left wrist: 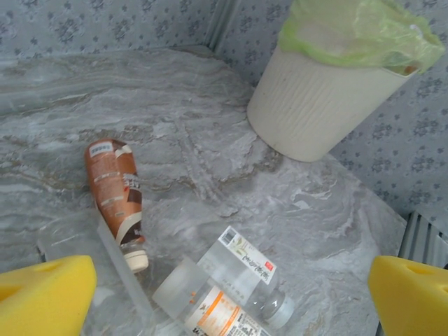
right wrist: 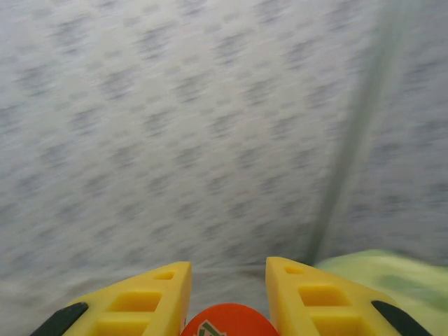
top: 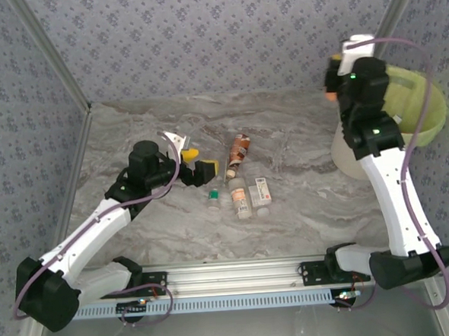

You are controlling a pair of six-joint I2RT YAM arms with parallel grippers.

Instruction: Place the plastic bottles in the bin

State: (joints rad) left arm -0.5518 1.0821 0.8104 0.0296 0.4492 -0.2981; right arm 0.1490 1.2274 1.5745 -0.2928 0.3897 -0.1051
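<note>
My right gripper still holds the bottle outside the bin's rim, so it will next swing sideways over the bin's open green bag, beside and below the bottle, and let go.
Several plastic bottles lie in the middle of the table: a brown-labelled one, a clear one with an orange label, a clear one with a white label and a small green-capped one. My left gripper hangs open just left of them, with nothing between its yellow fingers. My right gripper is raised beside the bin and is shut on an orange-capped bottle.
Patterned walls close the table on the left, back and right. The bin stands in the far right corner, its green bag just right of my right fingers. Bare marble lies between the bottles and the bin.
</note>
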